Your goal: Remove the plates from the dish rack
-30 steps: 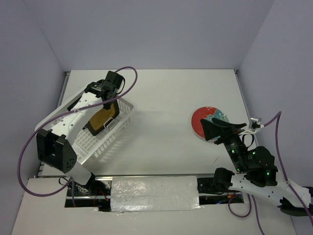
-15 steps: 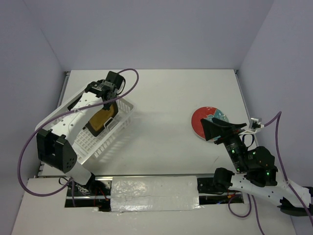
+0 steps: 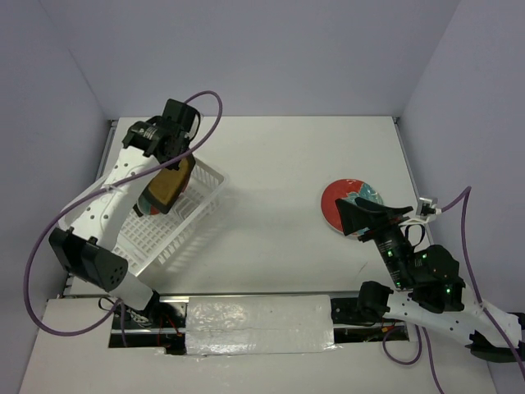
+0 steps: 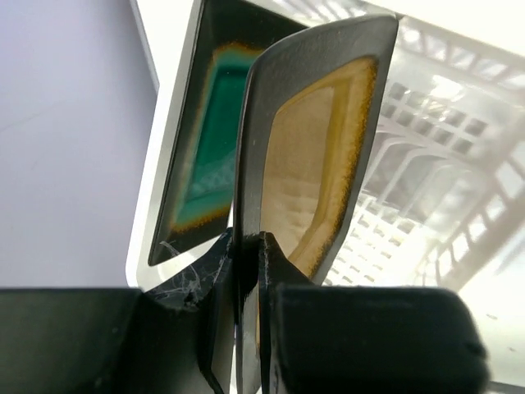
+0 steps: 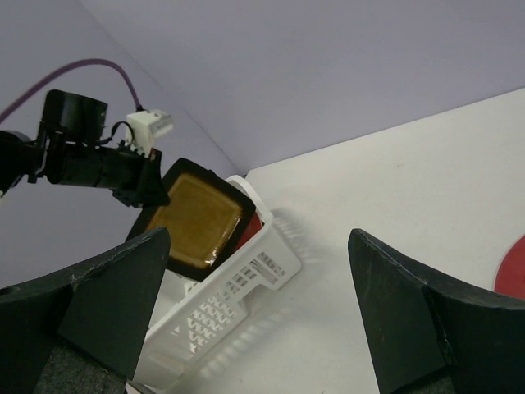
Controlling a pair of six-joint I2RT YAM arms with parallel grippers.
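The tabletop beside the red plate (image 3: 284,228) is bare, so I will next swing my left gripper past the rack (image 3: 182,232), turn the mustard plate flat, lower it and let go of it there.
My left gripper (image 3: 168,154) is shut on the rim of the square mustard-yellow plate (image 3: 165,191) and holds it on edge, lifted above the far end of the white dish rack (image 3: 182,232). In the left wrist view the fingers (image 4: 275,267) pinch the mustard plate (image 4: 316,164), with the teal-green square plate (image 4: 205,156) standing just behind it. One red round plate (image 3: 343,204) lies on the table at the right. Another red plate (image 5: 253,223) peeks out in the rack (image 5: 238,287). My right gripper (image 3: 373,218) is open and empty beside the table's red plate.
Purple-grey walls enclose the white table (image 3: 279,164) on three sides. The left arm's purple cable (image 3: 215,107) loops over the rack's far corner. A foil-covered strip (image 3: 258,324) lies at the near edge between the arm bases.
My left gripper has risen and shifted toward the far left, lifting the mustard plate higher out of the rack. The right arm has not moved.
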